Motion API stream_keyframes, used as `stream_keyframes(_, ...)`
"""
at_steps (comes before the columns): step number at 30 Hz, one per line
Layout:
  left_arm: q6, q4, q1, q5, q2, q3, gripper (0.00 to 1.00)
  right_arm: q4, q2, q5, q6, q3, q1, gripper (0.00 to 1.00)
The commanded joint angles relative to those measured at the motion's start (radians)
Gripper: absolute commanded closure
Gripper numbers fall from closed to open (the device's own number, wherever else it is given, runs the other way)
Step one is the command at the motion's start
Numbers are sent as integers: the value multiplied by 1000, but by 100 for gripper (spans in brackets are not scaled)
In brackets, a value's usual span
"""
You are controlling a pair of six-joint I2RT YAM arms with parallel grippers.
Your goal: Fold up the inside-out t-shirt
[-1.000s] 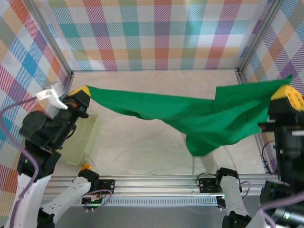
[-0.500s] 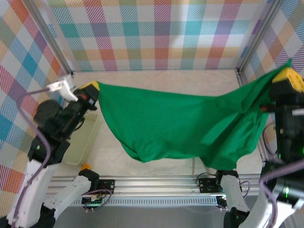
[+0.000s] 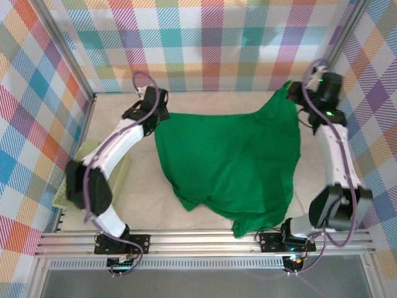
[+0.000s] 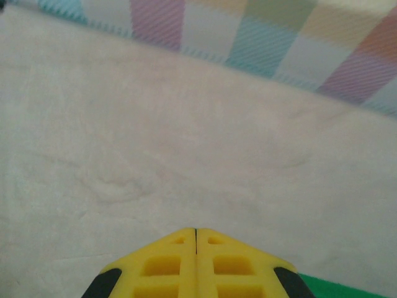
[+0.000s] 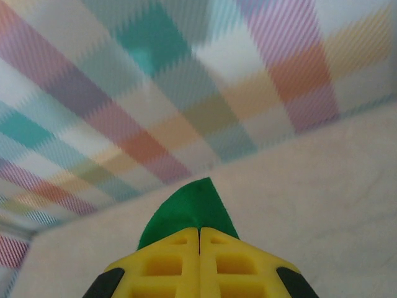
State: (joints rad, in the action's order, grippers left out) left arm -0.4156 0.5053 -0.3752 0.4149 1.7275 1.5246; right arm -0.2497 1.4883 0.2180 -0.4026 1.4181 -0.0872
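Observation:
The robot will ease its left gripper outward and slightly toward its right gripper, over the bare part of the table before the back wall (image 3: 177, 106) (image 4: 205, 186), which leaves room to release the t-shirt's corner.
The inside-out t-shirt (image 3: 229, 161) is bright green and is held spread out above the middle of the table, its lower edge bunched near the front rail. My left gripper (image 3: 160, 113) is at its far left corner. In the left wrist view that gripper (image 4: 196, 231) is shut, with green cloth (image 4: 329, 288) showing under its right finger. My right gripper (image 3: 290, 92) is at the far right corner, which is also lifted. In the right wrist view that gripper (image 5: 200, 230) is shut on the shirt, and a green tip (image 5: 186, 208) sticks out past the fingertips.
A pale yellow-green mesh basket (image 3: 61, 197) stands at the left edge, partly behind the left arm. Checkered walls close the table on three sides, and the back wall is close to both grippers. An aluminium rail (image 3: 198, 239) runs along the near edge.
Both arms have come down and inward from high at the left and right sides, carrying the shirt. It hung stretched in the air between them; now it is held spread out above the table.

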Motion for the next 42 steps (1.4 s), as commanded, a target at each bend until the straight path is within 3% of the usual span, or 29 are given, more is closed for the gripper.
stream_keyframes(1,-34,109,34,59,164,139,100,82,98,-74,25,2,66,100)
stream_keyframes(9,-13,285,94,54,624,647,100,52,458,-151,31,256,115,100)
stream_keyframes(12,-14,376,130,47,773,903,93,7,571,-184,33,404,118,100)
stream_keyframes(14,-25,423,155,27,850,1042,74,-47,640,-219,36,517,117,92)
stream_keyframes(15,-26,431,166,5,867,1079,69,-68,666,-236,41,560,117,86)
stream_keyframes(17,-34,434,180,-15,873,1101,59,-129,714,-282,45,674,118,57)
stream_keyframes(19,-35,455,185,-1,849,1093,41,-194,746,-301,55,765,118,41)
stream_keyframes(20,-34,469,183,4,828,1083,33,-220,751,-307,60,795,117,37)
stream_keyframes(24,-51,504,175,-5,681,940,26,-262,679,-321,52,742,119,25)
stream_keyframes(29,-106,327,89,-63,345,454,23,-178,411,-266,5,366,135,21)
stream_keyframes(34,-158,169,-47,-68,115,72,23,-172,154,-226,-59,-8,166,20)
stream_keyframes(38,-164,95,-120,-138,61,-98,24,-179,74,-146,-120,-231,179,20)
stream_keyframes(42,-194,43,-144,-240,108,-174,24,-182,114,-105,-161,-341,206,20)
